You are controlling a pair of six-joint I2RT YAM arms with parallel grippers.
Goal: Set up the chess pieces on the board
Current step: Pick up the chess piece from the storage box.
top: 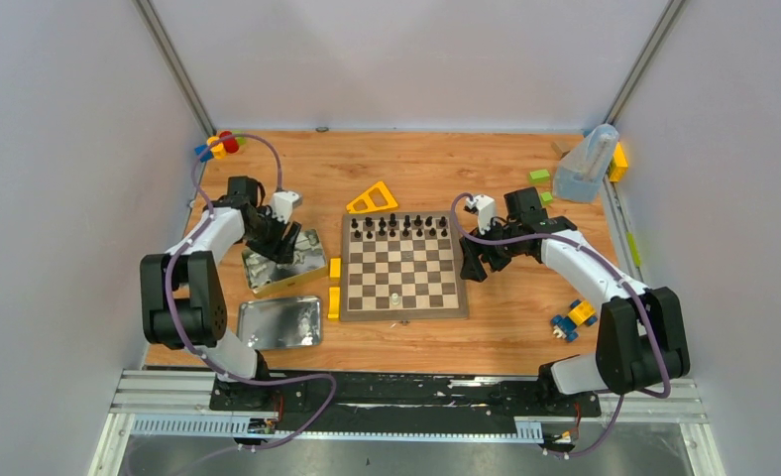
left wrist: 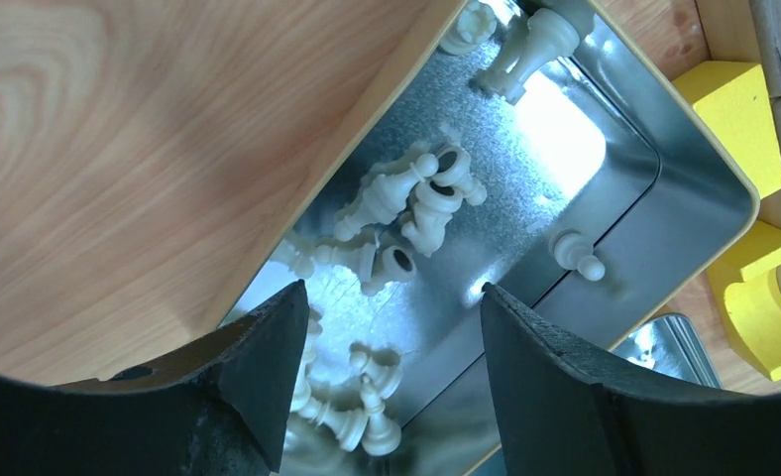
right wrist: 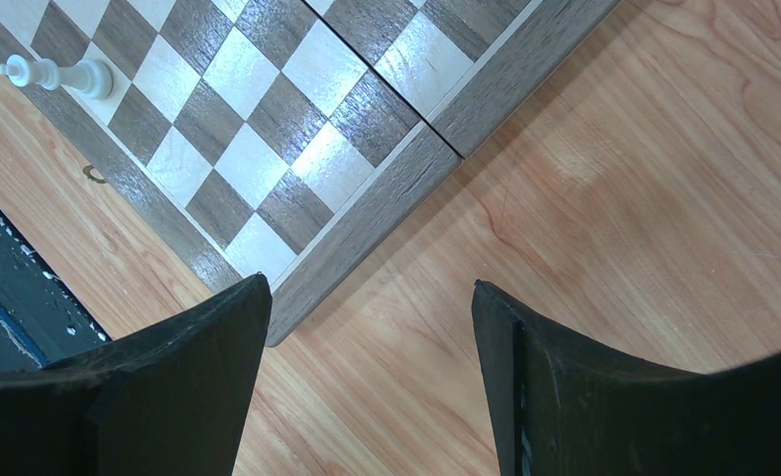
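Note:
My left gripper shifts toward the chessboard and lowers into the metal tin next, before it grabs a pale piece of the middle cluster (left wrist: 429, 212).
The wooden chessboard (top: 404, 266) lies mid-table. Black pieces (top: 398, 226) stand in its two far rows. One pale piece (top: 395, 298) stands near its front edge and shows in the right wrist view (right wrist: 55, 73). My left gripper (top: 285, 241) is open and empty above a metal tin (left wrist: 664, 169) holding several pale pieces (left wrist: 416, 203); a few (left wrist: 372, 402) lie between its fingers (left wrist: 268, 367). My right gripper (top: 476, 266) is open and empty just off the board's right edge (right wrist: 367, 213), over bare table.
A second empty tin (top: 279, 323) lies at the front left. Yellow blocks (top: 334, 288) sit against the board's left edge and show in the left wrist view (left wrist: 738, 94). A yellow triangle (top: 372, 198) is behind the board. A toy car (top: 573, 319) and a grey container (top: 587, 164) are on the right.

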